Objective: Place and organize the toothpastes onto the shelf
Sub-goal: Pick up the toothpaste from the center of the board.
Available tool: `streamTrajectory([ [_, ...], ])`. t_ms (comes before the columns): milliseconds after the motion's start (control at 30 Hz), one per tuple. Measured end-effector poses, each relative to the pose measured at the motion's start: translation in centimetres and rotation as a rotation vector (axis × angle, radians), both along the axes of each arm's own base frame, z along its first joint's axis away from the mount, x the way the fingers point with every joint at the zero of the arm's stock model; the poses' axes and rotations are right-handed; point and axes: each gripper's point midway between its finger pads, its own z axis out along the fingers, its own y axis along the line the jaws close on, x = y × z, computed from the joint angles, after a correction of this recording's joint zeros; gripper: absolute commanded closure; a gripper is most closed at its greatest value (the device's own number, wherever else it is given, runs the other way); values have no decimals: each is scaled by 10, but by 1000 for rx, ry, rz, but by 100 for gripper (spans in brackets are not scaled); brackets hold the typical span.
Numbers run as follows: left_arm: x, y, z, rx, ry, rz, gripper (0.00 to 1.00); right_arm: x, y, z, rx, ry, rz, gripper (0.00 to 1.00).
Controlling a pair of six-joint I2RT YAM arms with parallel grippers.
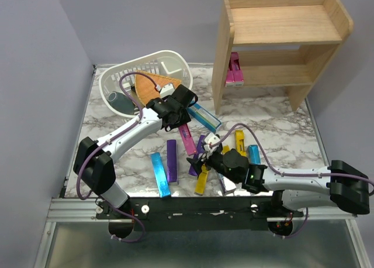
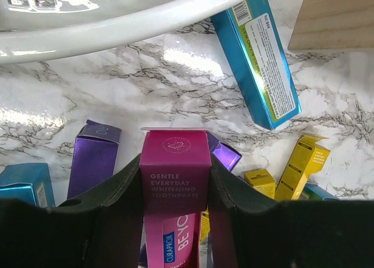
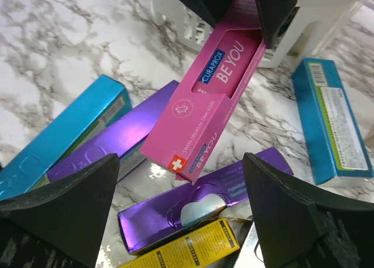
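Note:
My right gripper moves outward next, turned to match the slant, and closes across the sides of the magenta carton's free lower end (image 1: 189, 145) (image 3: 187, 128).
My left gripper (image 1: 179, 123) (image 2: 175, 162) is shut on one end of a magenta toothpaste carton (image 1: 187, 138) (image 2: 175, 180) (image 3: 217, 89), which hangs tilted over the pile. Other toothpaste cartons lie loose on the marble: two purple ones (image 1: 172, 161), blue ones (image 1: 159, 174), a blue-silver one (image 1: 204, 117) (image 2: 257, 57) and yellow ones (image 1: 201, 181) (image 2: 302, 165). My right gripper (image 1: 197, 160) (image 3: 180, 162) stands open low over a purple carton (image 3: 204, 203), just below the magenta carton's lower end. The wooden shelf (image 1: 280, 40) stands at the back right, with two magenta cartons (image 1: 235, 72) on its lower tier.
A white slotted basket (image 1: 146, 81) (image 2: 117, 22) lies tipped at the back left, holding an orange wedge (image 1: 153, 83) and grey items. Purple walls close in the table on the left, the back and the right.

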Motion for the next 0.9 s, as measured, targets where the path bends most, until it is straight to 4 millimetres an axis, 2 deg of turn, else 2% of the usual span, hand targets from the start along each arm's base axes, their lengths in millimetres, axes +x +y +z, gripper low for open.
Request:
streamTrajectory([
  [200,1,-1,1,-9,-1,5,75,12,-2,-8,-98,-75,-110,10],
  [433,1,-1,1,-13,-2,8,75,17,8,-15,-202,-163,-188,14],
  [900,4,-6,4,-41,-13,12,75,27,12,-18,-283,-235,-292,43],
])
